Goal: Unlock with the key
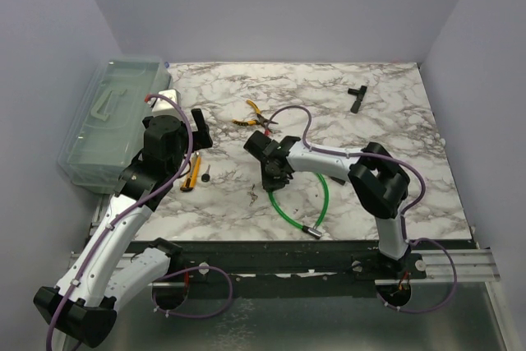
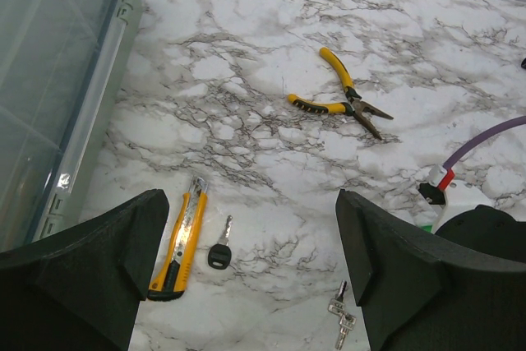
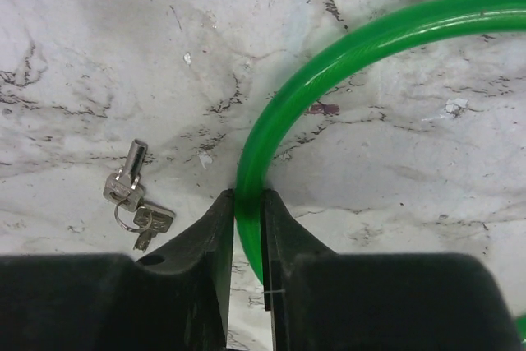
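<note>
I next need to draw the green cable outward with my right gripper to the marble beside the pliers' jaws and release it, because the loop of the green cable point(image 1: 325, 195) crowds the keys.
The key point(image 3: 131, 193) is a pair of small silvery keys on one ring, lying flat on the marble just left of my right gripper point(image 3: 247, 196). The key point(image 2: 341, 318) also shows at the bottom of the left wrist view. My right gripper point(image 1: 275, 180) is shut on a green cable point(image 3: 345, 47), with a finger pressed against each side. The cable point(image 1: 325, 195) loops to a silver tip point(image 1: 312, 232) near the front edge. My left gripper point(image 2: 251, 203) hangs wide open above the table, holding nothing.
A clear plastic box point(image 1: 111, 117) stands at the left edge. Yellow-handled pliers point(image 1: 253, 117) lie mid-table. A yellow utility knife point(image 2: 179, 240) and a black-headed key point(image 2: 219, 251) lie under the left gripper. A black T-shaped piece point(image 1: 356, 96) sits at the back right.
</note>
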